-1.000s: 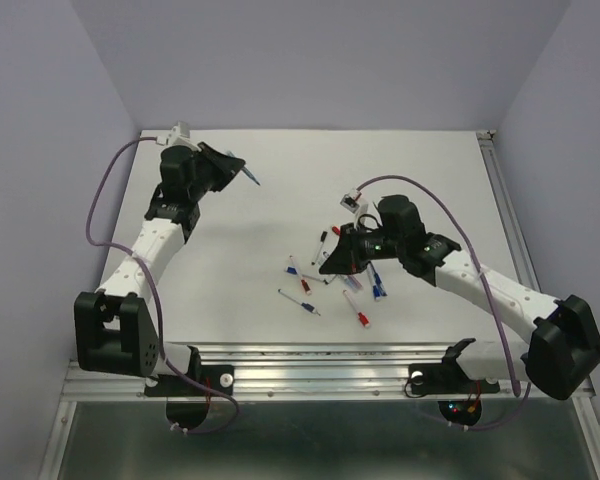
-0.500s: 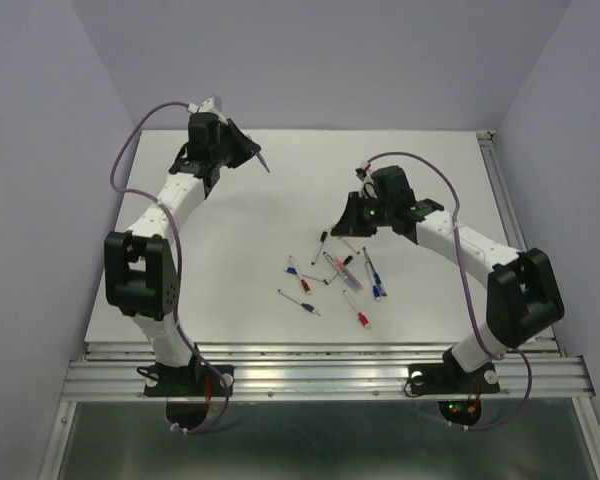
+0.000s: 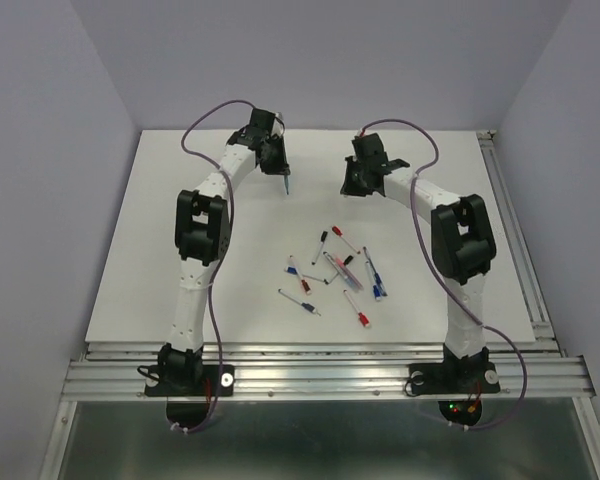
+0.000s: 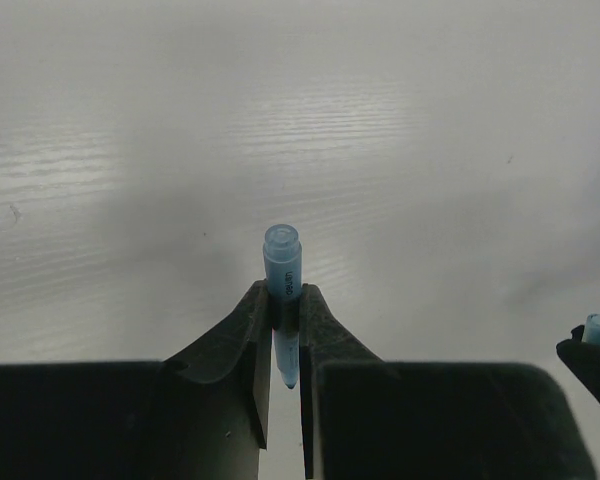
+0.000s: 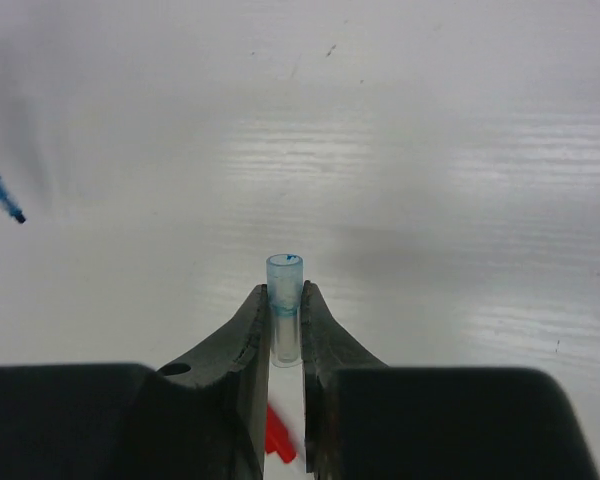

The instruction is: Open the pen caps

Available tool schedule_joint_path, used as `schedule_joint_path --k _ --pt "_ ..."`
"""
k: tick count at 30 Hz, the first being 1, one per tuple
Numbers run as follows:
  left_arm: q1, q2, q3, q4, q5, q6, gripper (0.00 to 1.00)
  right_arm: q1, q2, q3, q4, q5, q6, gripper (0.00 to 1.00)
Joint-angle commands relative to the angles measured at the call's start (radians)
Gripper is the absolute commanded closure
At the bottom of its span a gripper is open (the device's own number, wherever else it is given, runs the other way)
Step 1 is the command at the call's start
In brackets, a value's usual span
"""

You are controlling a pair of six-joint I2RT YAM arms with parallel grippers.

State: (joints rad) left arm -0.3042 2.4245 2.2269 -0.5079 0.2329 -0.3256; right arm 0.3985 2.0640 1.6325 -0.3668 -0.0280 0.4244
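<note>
The translucent blue pen cap is off the pen, so my right gripper should lower it to the table beyond the scattered pens next.
My left gripper (image 3: 280,168) is shut on a blue pen barrel (image 4: 283,272), which stands up between the fingers in the left wrist view (image 4: 284,292). My right gripper (image 3: 352,183) is shut on a short translucent blue pen cap (image 5: 284,300), held off the table (image 3: 180,250) and separate from the pen. Both grippers hover over the far middle of the table, a small gap apart. The cap also shows at the right edge of the left wrist view (image 4: 598,329). The pen's tip shows at the left of the right wrist view (image 5: 2,196).
Several capped pens (image 3: 338,268) with red, blue and black caps lie scattered in the middle of the table, nearer than both grippers. A red cap (image 5: 278,450) shows on the table below my right fingers. The table's right rail (image 3: 510,230) runs along the edge.
Both arms have swung out toward the far middle of the table. My right gripper has left the pen pile with the blue cap. My left gripper has carried the blue pen rightward toward it.
</note>
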Motion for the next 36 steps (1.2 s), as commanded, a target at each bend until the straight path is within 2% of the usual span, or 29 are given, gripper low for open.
schedule_joint_path --k 1,6,12,13,15,17,21,22,26,30,32,36 --pt "0.005 0.014 0.109 -0.07 -0.017 0.066 1.0 -0.001 0.129 0.177 -0.061 0.114 -0.058 0.99" --pt "0.004 0.074 0.129 -0.07 -0.027 0.069 1.0 -0.003 0.212 0.237 -0.055 0.114 -0.087 0.99" --pt "0.002 0.102 0.122 -0.072 -0.055 0.06 0.98 -0.003 0.246 0.225 -0.049 0.097 -0.111 0.9" --pt "0.001 0.102 0.117 -0.073 -0.066 0.063 0.91 -0.003 0.248 0.219 -0.049 0.097 -0.111 0.87" --pt "-0.001 0.102 0.109 -0.073 -0.072 0.062 0.85 -0.003 0.249 0.201 -0.046 0.094 -0.121 0.85" --pt "-0.004 0.1 0.102 -0.075 -0.081 0.06 0.73 -0.004 0.252 0.19 -0.044 0.091 -0.13 0.82" --pt "-0.009 0.099 0.093 -0.08 -0.095 0.048 0.6 -0.003 0.262 0.188 -0.055 0.096 -0.141 0.76" --pt "-0.009 0.096 0.089 -0.08 -0.096 0.045 0.5 -0.003 0.262 0.187 -0.055 0.094 -0.141 0.74" --pt "-0.012 0.078 0.066 -0.081 -0.11 0.031 0.42 -0.003 0.26 0.187 -0.064 0.1 -0.142 0.65" --pt "-0.016 0.059 0.043 -0.081 -0.118 0.028 0.38 -0.003 0.251 0.185 -0.067 0.099 -0.141 0.63" --pt "-0.021 0.05 0.039 -0.081 -0.116 0.028 0.32 -0.003 0.246 0.185 -0.07 0.1 -0.141 0.59" --pt "-0.03 0.019 0.045 -0.078 -0.099 0.025 0.22 -0.003 0.239 0.219 -0.092 0.102 -0.133 0.57"
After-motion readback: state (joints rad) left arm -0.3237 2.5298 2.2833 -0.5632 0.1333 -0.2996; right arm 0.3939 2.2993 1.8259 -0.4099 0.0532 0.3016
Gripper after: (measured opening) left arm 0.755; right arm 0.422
